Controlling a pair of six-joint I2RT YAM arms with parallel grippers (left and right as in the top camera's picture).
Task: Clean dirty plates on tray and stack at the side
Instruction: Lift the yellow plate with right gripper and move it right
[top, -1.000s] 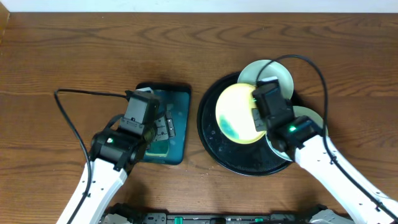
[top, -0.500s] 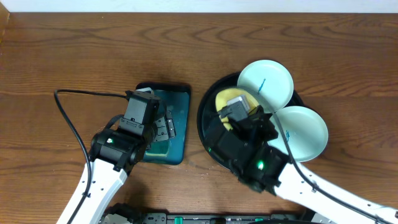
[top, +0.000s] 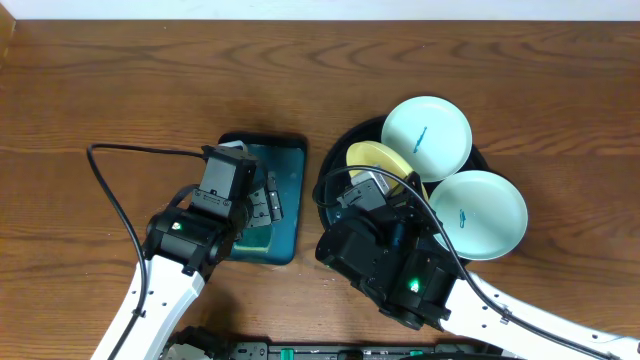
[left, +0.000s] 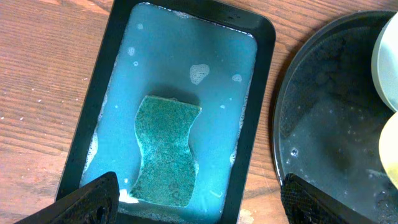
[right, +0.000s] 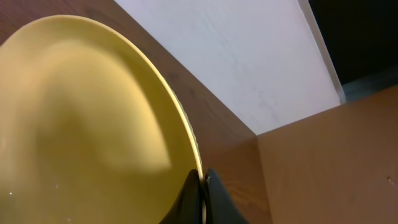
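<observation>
My right gripper has a mint plate to its right in the overhead view, with bare wooden table beyond that plate. I will next carry the yellow plate (top: 385, 158) past the mint plates, lower it and let it go.
The black tray (top: 330, 195) holds two plates. My right gripper (right: 202, 182) is shut on the rim of the yellow plate (right: 93, 118) and holds it tilted up on edge over the tray; overhead, only part of the yellow plate (top: 385, 158) shows beyond the gripper (top: 383, 188). One mint plate (top: 427, 138) with a blue smear lies on the tray's far rim. The other mint plate (top: 478, 214), also smeared, lies on its right rim. My left gripper (left: 199, 199) is open and empty above the sponge (left: 166, 149).
A dark teal rectangular tray (left: 186, 81) of soapy water holds the sponge, left of the black tray (left: 317, 124). It shows overhead under the left gripper (top: 262, 200) as the teal tray (top: 285, 165). Bare wooden table (top: 120, 90) lies around.
My right arm has swung from the tray's right side to its front left, tipping the yellow plate up on edge. Both mint plates are now uncovered. The left arm has not moved.
</observation>
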